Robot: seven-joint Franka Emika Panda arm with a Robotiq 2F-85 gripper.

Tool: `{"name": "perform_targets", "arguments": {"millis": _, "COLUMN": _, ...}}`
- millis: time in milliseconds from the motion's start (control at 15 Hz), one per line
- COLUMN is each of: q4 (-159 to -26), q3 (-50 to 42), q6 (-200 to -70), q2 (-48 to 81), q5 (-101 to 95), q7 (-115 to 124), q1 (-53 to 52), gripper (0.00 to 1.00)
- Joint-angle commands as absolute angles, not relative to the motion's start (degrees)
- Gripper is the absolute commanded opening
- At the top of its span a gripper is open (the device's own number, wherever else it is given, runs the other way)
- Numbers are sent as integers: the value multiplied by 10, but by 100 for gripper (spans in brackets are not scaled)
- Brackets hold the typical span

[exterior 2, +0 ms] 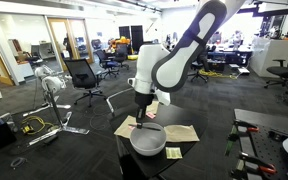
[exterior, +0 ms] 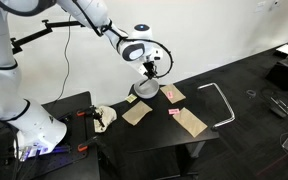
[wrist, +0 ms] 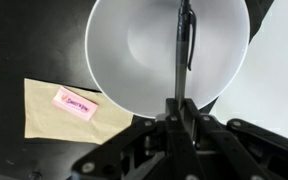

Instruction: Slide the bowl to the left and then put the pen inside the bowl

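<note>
The dark pen reaches over the bowl's inside, so my gripper should open just above the white bowl [wrist: 134, 50].
The white bowl [wrist: 134, 50] fills the top of the wrist view and sits on the black table in both exterior views [exterior: 147, 90] [exterior 2: 149, 139]. My gripper [wrist: 181, 105] is shut on a dark pen [wrist: 185, 40], which reaches out from the fingertips over the inside of the bowl. The gripper hangs just above the bowl in both exterior views [exterior: 150, 72] [exterior 2: 142, 112], pointing down. Whether the pen's tip touches the bowl cannot be made out.
Tan paper sheets [exterior: 136, 112] [exterior: 191, 122] [exterior 2: 182, 132] lie around the bowl. One [wrist: 54, 110] carries a pink sweetener packet [wrist: 74, 103]. A bent metal frame [exterior: 219, 100] sticks out past the table's edge, beyond the sheets. An exterior view shows office chairs [exterior 2: 82, 76] on the floor behind.
</note>
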State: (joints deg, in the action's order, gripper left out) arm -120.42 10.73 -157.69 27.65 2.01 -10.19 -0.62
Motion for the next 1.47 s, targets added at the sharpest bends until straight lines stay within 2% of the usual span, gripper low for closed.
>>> {"name": "perform_targets", "arguments": {"millis": 0, "q4": -1197, "q3": 120, "q6": -1582, "q2": 291, "q5": 34, "q7": -126, "q1": 6, "gripper": 3}}
{"name": "perform_targets", "arguments": {"millis": 333, "q4": -1199, "q3": 120, "q6": -1585, "q2": 302, "q5": 33, "q7": -125, "q1": 9, "gripper": 3}}
{"name": "perform_targets", "arguments": {"millis": 400, "q4": -1199, "q3": 120, "q6": -1584, "q2": 303, "q5": 33, "q7": -124, "q1": 9, "gripper": 36}}
{"name": "perform_targets", "arguments": {"millis": 467, "q4": -1199, "q3": 120, "q6": -1584, "q2": 304, "q5": 33, "q7": -123, "q1": 10, "gripper": 37}}
{"name": "perform_targets", "arguments": {"millis": 1000, "q4": -1209, "q3": 108, "q6": -1578, "q2": 288, "q5": 24, "q7": -102, "q1": -3, "gripper": 96}}
{"name": "perform_targets", "arguments": {"millis": 1067, "q4": -1211, "q3": 110, "q6": -1573, "q2": 282, "q5": 26, "q7": -101, "q1": -2, "gripper": 99}}
{"name": "perform_targets", "arguments": {"millis": 1400, "q4": -1234, "q3": 99, "q6": -1574, "q2": 234, "q5": 16, "q7": -85, "q1": -18, "gripper": 100}}
